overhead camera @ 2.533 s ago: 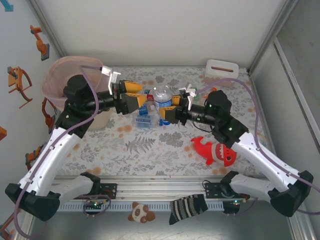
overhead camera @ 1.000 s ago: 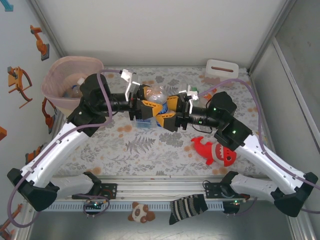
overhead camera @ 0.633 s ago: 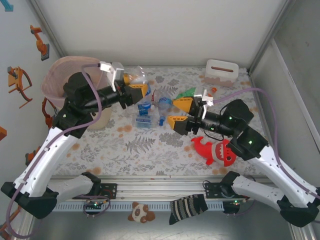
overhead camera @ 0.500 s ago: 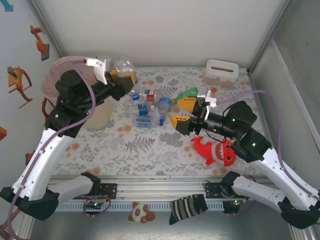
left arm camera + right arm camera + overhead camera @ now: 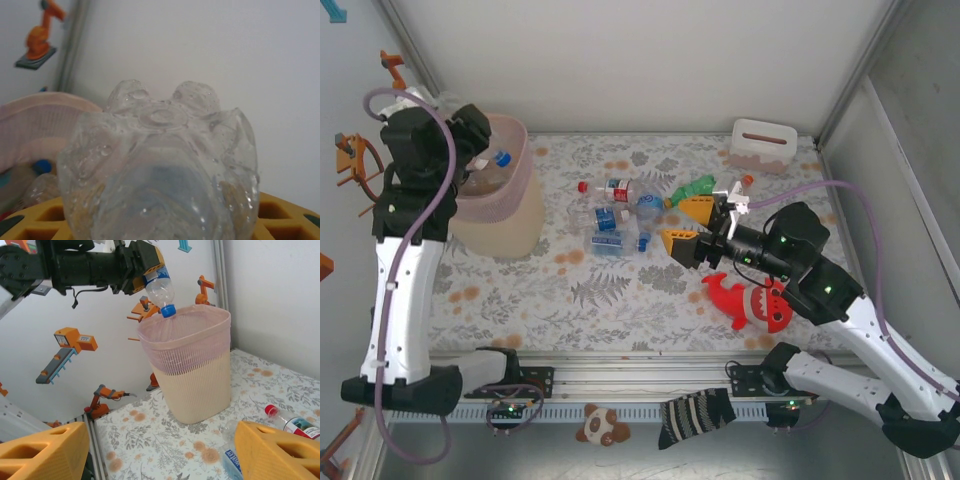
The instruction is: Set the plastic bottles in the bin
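The left gripper tilts its fingers downward next and brings the clear bottle down inside the pink bin's rim to release it, since the pink bin's opening (image 5: 506, 174) (image 5: 30, 172) lies below.
My left gripper (image 5: 145, 262) is shut on a clear bottle (image 5: 157, 287), held tilted with its blue cap (image 5: 168, 311) down, just over the rim of the pink bin (image 5: 192, 360). From above, that bottle (image 5: 492, 163) hangs inside the bin's (image 5: 510, 215) opening at the far left. In the left wrist view the bottle's base (image 5: 162, 150) lies between my yellow fingers (image 5: 35, 225). My right gripper (image 5: 680, 224) is open and holds nothing, beside loose bottles (image 5: 620, 190), one of them green (image 5: 692, 187). A red-capped bottle (image 5: 292, 422) lies near its finger (image 5: 280, 452).
A red shark plush (image 5: 752, 303) lies under the right forearm. A small white slotted box (image 5: 762, 143) stands at the back right. More bottles (image 5: 607, 228) lie mid-table, left of the right gripper. Bare floral cloth (image 5: 610, 295) spreads along the front.
My left arm has carried the clear bottle from mid-table up and left to the bin's rim. The right gripper has let go, drawn back right and stands open.
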